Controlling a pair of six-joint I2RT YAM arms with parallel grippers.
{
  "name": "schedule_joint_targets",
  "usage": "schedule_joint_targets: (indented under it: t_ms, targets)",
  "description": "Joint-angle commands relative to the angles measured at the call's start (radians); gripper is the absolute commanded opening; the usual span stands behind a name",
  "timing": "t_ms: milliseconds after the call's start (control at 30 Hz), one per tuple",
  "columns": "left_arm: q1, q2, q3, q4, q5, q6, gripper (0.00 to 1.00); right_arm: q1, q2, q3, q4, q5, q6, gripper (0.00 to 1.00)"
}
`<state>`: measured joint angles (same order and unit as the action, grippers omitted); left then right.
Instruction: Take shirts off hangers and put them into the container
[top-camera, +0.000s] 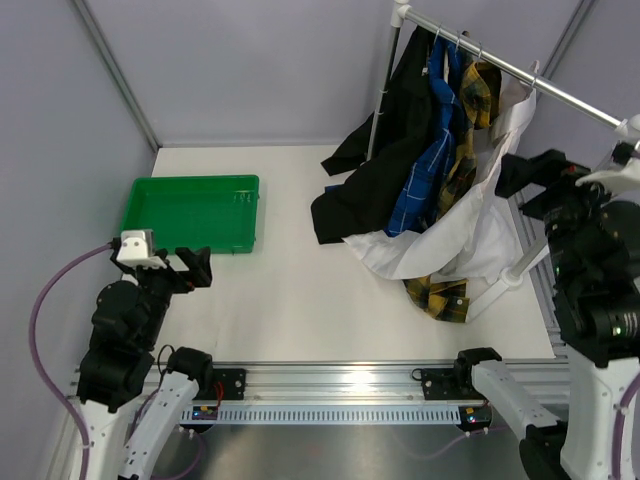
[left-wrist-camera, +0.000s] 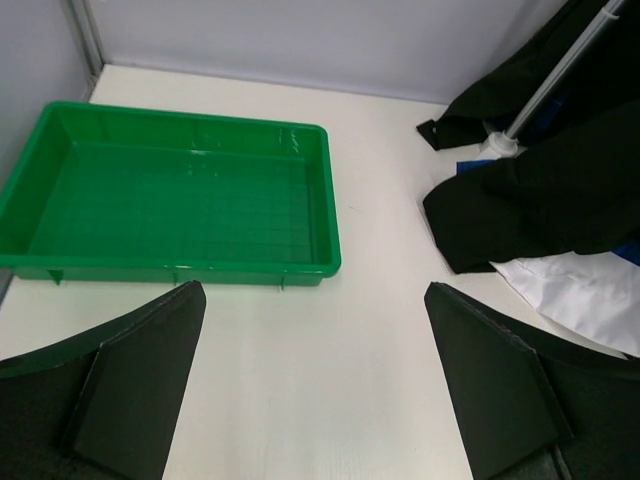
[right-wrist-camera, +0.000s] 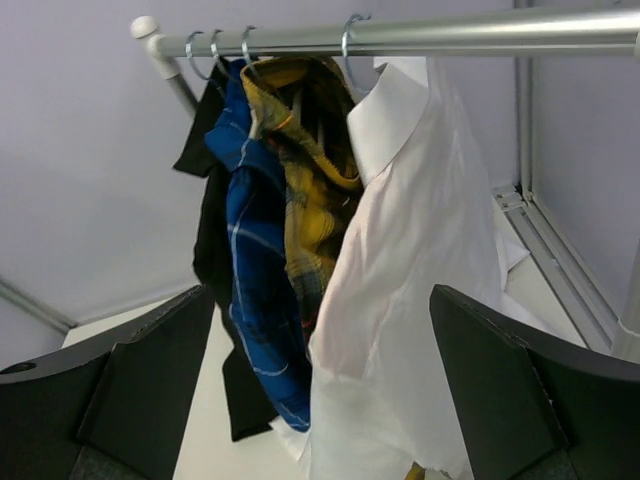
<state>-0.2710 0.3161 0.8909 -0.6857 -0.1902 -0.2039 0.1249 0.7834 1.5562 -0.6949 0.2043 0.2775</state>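
Observation:
My right gripper reaches outward to the fold below its collar next, since the white shirt hangs nearest on the bar, front edge facing me.
Four shirts hang on a rail at the back right: black, blue plaid, yellow-and-black plaid and white. Their tails trail on the table. Of the hangers only silvery hooks over the rail show. The green container lies at the left with nothing in it. My left gripper is open just in front of the container's near rim. My right gripper is open and raised, facing the white shirt, with the blue plaid shirt to its left.
The silver rail runs overhead on a silver-grey upright pole. The rack's white foot lies beside the white shirt's hem. A metal track runs along the near edge. Grey walls close in the left and back.

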Motion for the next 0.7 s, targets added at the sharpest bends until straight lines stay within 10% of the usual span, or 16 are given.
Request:
schedule_joint_targets:
  t_ms: [0, 267, 667]
  targets:
    - [-0.004, -0.014, -0.067, 0.161, 0.066, -0.038, 0.99, 0.001, 0.141, 0.088, -0.023, 0.138, 0.038, 0.99]
    - [-0.005, -0.052, -0.211, 0.216, 0.048, -0.051, 0.99, -0.001, 0.421, 0.277, -0.104, 0.305, 0.031, 0.96]
    - [-0.01, -0.054, -0.242, 0.224, 0.043, -0.052, 0.99, 0.001, 0.487, 0.26, -0.144, 0.343, 0.034, 0.65]
